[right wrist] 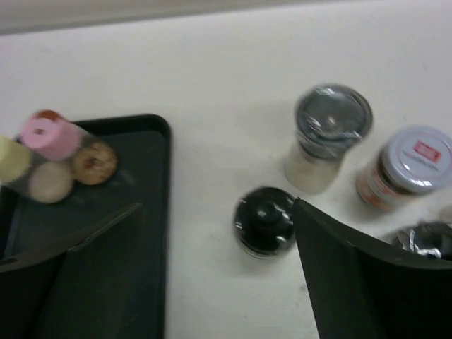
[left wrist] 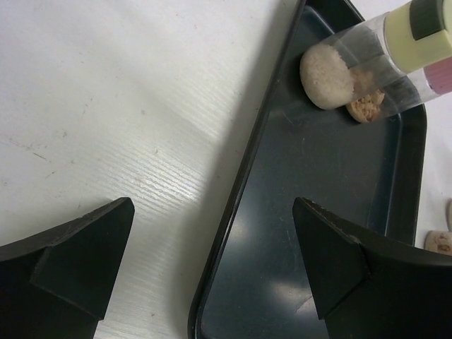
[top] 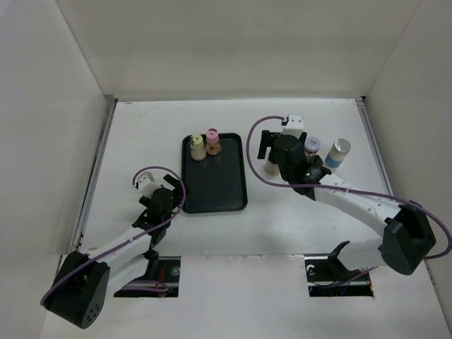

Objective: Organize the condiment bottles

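The bottle's black cap (right wrist: 265,221) is below, off-centre to the right in the wrist view, so my right gripper will shift that way next and lower its fingers around it.
Two bottles stand at the far end of the black tray (top: 226,191): one with a yellow cap (top: 197,147) and one with a pink cap (top: 212,141). My right gripper (top: 268,151) is open just right of the tray. In the right wrist view a black-capped bottle (right wrist: 265,220) stands on the table between my fingers, close to the right finger (right wrist: 346,275). A grey-capped grinder (right wrist: 330,121) and a silver-capped jar (right wrist: 417,161) stand beyond it. My left gripper (top: 167,198) is open and empty over the tray's left rim (left wrist: 233,212).
A blue-labelled bottle (top: 340,152) stands furthest right in the group on the table. White walls enclose the table on the left, back and right. Another shiny cap (right wrist: 424,239) shows partly behind my right finger.
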You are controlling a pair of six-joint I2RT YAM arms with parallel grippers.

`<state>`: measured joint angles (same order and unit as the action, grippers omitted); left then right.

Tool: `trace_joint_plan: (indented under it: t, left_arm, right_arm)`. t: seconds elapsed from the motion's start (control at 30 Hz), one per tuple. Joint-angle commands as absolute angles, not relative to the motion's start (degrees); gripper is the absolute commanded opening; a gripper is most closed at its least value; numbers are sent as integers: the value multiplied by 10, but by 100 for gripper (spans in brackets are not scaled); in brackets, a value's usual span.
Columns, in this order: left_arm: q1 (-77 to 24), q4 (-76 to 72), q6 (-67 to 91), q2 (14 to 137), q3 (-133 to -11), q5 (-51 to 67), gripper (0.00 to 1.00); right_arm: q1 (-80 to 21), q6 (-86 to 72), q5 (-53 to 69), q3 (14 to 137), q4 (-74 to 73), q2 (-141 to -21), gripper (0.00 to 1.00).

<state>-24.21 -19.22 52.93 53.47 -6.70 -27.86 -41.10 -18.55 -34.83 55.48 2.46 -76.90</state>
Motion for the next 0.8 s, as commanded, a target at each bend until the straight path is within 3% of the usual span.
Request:
trace_joint_plan:
  t: [0.0, 0.43, 0.53, 0.67, 0.77]
  left_arm:
    - [-247, -227, 525, 543, -71, -272, 100]
    - [-238, -236, 525, 559, -72, -259, 100]
    - [-237, -236, 525, 554, -71, -256, 100]
    - [-241, -236, 525, 563, -74, -259, 100]
    - [-241, -236, 525, 559, -74, -257, 100]
  right_arm:
    - [-387, -208, -372, 523, -8, -770, 94]
    - [-332, -215, -292, 587, 7, -906, 94]
    - [-333, -218, -292, 592, 9, -922, 84]
    - [-334, -222, -297, 594, 8, -912, 59]
    - [-336, -217, -309, 604, 15, -884, 52]
